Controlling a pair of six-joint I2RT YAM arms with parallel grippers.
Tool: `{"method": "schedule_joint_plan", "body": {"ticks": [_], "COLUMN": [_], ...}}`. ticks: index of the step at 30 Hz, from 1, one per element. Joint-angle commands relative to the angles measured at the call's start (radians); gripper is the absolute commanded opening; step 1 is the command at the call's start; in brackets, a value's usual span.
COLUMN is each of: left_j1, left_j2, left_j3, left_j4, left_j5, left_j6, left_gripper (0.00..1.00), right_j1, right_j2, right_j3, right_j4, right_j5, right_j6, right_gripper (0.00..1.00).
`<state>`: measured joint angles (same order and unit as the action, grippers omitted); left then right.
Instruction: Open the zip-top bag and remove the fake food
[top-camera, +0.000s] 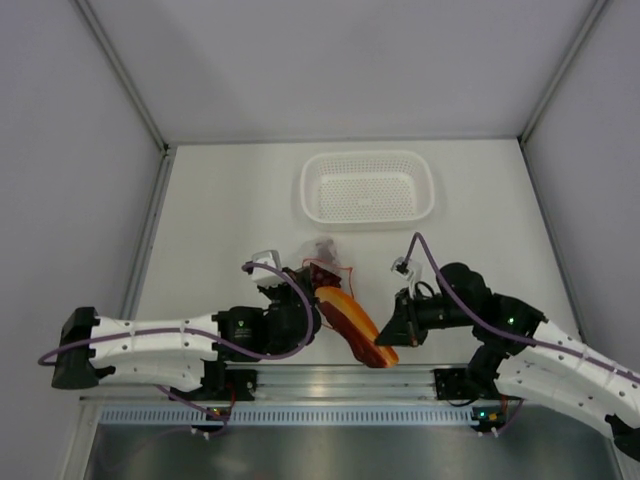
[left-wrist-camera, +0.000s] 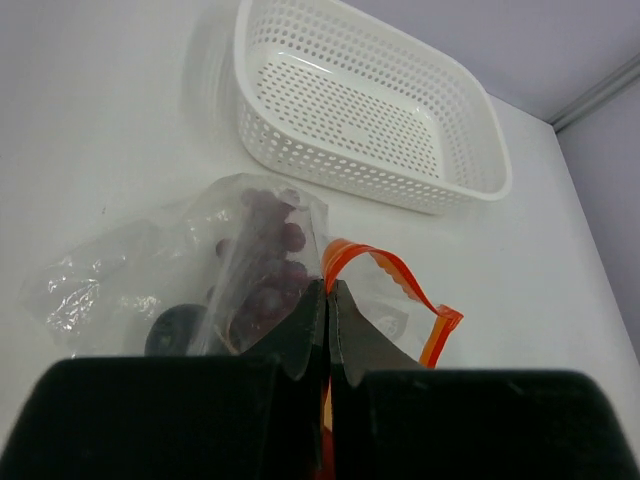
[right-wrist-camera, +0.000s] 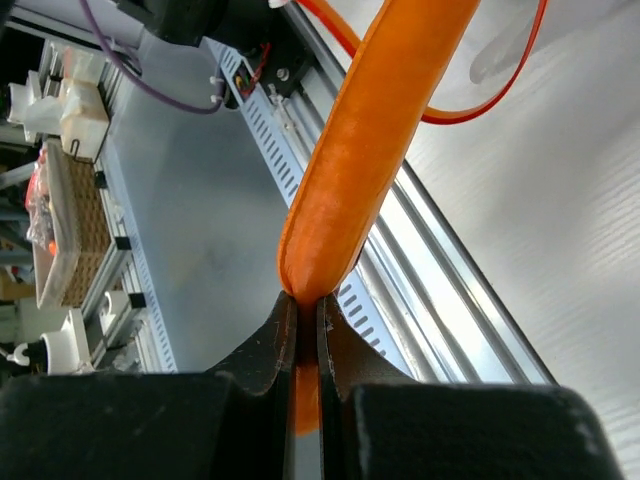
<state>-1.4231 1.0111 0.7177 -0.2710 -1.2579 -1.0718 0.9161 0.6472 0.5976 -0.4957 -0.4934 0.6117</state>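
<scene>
My right gripper should next swing outward past the bag while turning, lower the hot-dog piece into the white basket (top-camera: 367, 198) and then let go of it, because the basket's bottom is clear.
The clear zip-top bag (left-wrist-camera: 100, 280) lies crumpled mid-table, its orange-red zip strip (left-wrist-camera: 400, 280) standing open in a loop. My left gripper (left-wrist-camera: 328, 287) is shut on the strip's near edge. Inside the bag I see the dark red grape cluster (left-wrist-camera: 268, 262) and a small dark round fruit (left-wrist-camera: 176, 326). The long orange hot-dog piece (top-camera: 352, 325) slants from the bag's mouth toward the table's front edge. My right gripper (right-wrist-camera: 302, 302) is shut on the lower end of the hot-dog piece (right-wrist-camera: 370, 150), right of the left gripper (top-camera: 308, 290).
A white perforated basket (top-camera: 368, 188) stands behind the bag, with nothing in it that I can see. The metal rail (top-camera: 330, 380) at the table's front edge runs just under the hot-dog piece and the right gripper (top-camera: 397, 338).
</scene>
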Motion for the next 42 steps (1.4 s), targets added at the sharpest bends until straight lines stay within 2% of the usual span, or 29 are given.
{"method": "schedule_joint_plan", "body": {"ticks": [1,10,14,17,19,23,28,31,33,39,42], "left_j1": [-0.002,0.030,0.081,0.087,0.087,0.087,0.087,0.087,0.085,0.085,0.085], "left_j2": [0.001,-0.006,-0.034,-0.066,-0.078,-0.112,-0.135,-0.135,-0.131,-0.123,-0.134], "left_j3": [0.046,0.040,0.020,0.008,0.003,-0.018,-0.020,-0.012,-0.004,0.028,0.042], "left_j4": [-0.039,-0.108,-0.125,-0.123,-0.125,-0.122,-0.125,-0.125,-0.123,-0.123,-0.123], "left_j5": [-0.072,-0.028,0.029,0.047,0.057,0.072,0.086,0.098,0.103,0.097,0.092], "left_j6": [0.003,-0.077,-0.093,-0.097,-0.103,-0.123,-0.100,-0.103,-0.103,-0.086,-0.067], "left_gripper": [0.00,0.00,0.00,0.00,0.00,0.00,0.00,0.00,0.00,0.00,0.00], "right_j1": [0.004,0.004,0.004,0.003,0.004,0.003,-0.009,-0.045,-0.075,-0.190,-0.215], "right_j2": [-0.073,-0.110,-0.095,-0.072,-0.051,0.009,0.084,0.149,0.218,0.440,0.544], "right_j3": [0.129,0.401,0.545,0.645,0.648,0.599,0.530,0.501,0.484,0.453,0.442], "right_j4": [-0.078,-0.191,-0.312,-0.331,-0.310,-0.186,0.087,0.210,0.276,0.425,0.486], "right_j5": [-0.016,0.118,0.219,0.378,0.528,0.725,0.935,0.983,0.962,0.996,1.088], "right_j6": [-0.085,-0.118,-0.159,-0.161,-0.124,-0.049,0.020,0.049,0.066,0.256,0.365], "right_gripper": [0.00,0.00,0.00,0.00,0.00,0.00,0.00,0.00,0.00,0.00,0.00]}}
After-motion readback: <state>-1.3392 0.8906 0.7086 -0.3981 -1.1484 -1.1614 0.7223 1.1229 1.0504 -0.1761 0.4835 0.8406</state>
